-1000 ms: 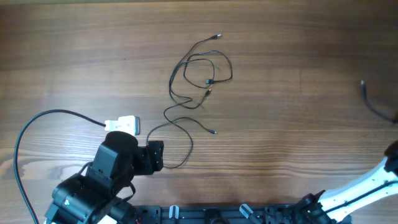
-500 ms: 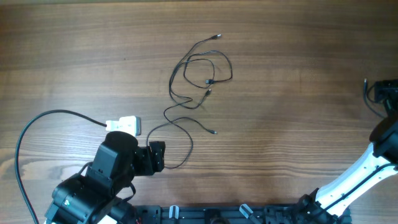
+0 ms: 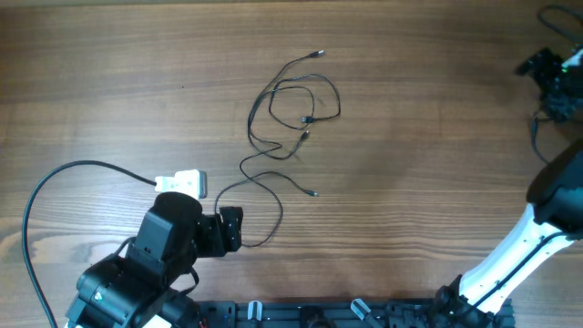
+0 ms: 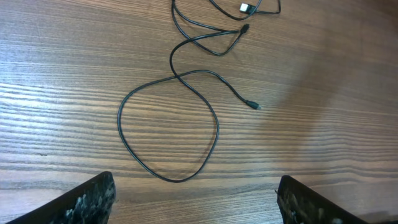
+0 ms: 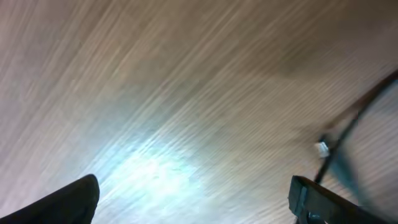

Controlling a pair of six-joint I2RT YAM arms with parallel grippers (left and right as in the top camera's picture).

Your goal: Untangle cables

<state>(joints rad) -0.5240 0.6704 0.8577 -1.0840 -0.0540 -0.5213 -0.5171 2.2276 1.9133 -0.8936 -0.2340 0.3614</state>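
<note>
The robot's right gripper should turn toward the hanging dark cord, move onto it and close, because the cord runs beside one finger, outside the open gap.
The cables are thin black wires with small silvery plug ends, spread in loose overlapping loops at the middle of the wooden table. My left gripper is open and empty, just left of the nearest loop. In the left wrist view that loop lies just ahead of the gripper, between its spread fingers and not touching them. My right gripper is at the far right corner, far from the loops. Its view is blurred and shows the gripper open over the wood, with a black cable and a silvery plug end by the right finger.
A thick black cord with a white connector runs from the left arm over the table's left side. Another dark cord hangs by the right gripper. The arm bases stand along the front edge.
The right arm has swung from the right edge up toward the far right corner. The left arm and the cables have not moved.
</note>
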